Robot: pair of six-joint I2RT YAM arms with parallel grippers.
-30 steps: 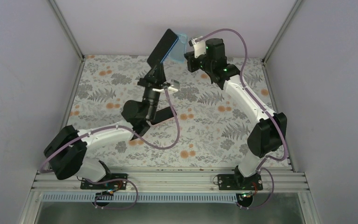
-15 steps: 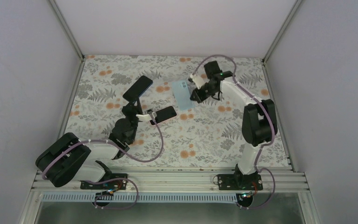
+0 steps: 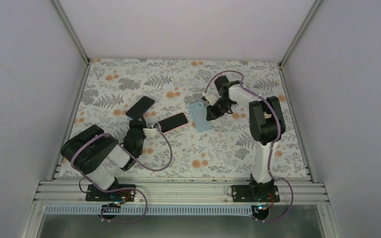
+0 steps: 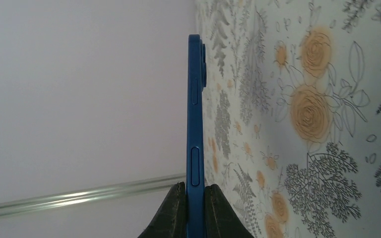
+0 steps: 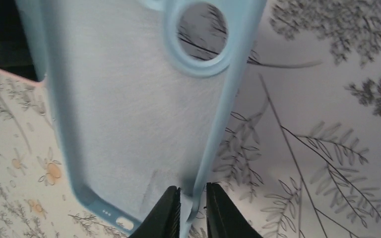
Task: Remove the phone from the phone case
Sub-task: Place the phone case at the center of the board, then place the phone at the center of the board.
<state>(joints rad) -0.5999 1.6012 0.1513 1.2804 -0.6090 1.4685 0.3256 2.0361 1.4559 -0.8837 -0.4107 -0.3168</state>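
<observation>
The left gripper will next come down and release the dark blue phone onto the mat beside the pink-rimmed phone, as that clear spot is below the gripper.
The dark blue phone (image 3: 140, 106) is out of its case. My left gripper (image 3: 136, 118) is shut on its lower end and holds it above the left part of the mat. In the left wrist view the phone (image 4: 194, 114) stands edge-on between the fingers of my left gripper (image 4: 194, 186). The empty light blue case (image 3: 200, 115) is low over the mat at centre. My right gripper (image 3: 211, 113) is letting go of its side wall. In the right wrist view the case (image 5: 129, 99) shows its open inside and camera hole, with its wall between the fingers of my right gripper (image 5: 193, 187).
The floral mat (image 3: 238, 144) covers the table, with white walls on three sides and metal rails at the corners. A white flat part (image 3: 172, 121) on the left wrist sticks out to the right. Cables loop from both arms.
Both arms came down from high at the back. The phone and case moved apart: the phone went left and down with the left gripper, the case down to the mat with the right.
</observation>
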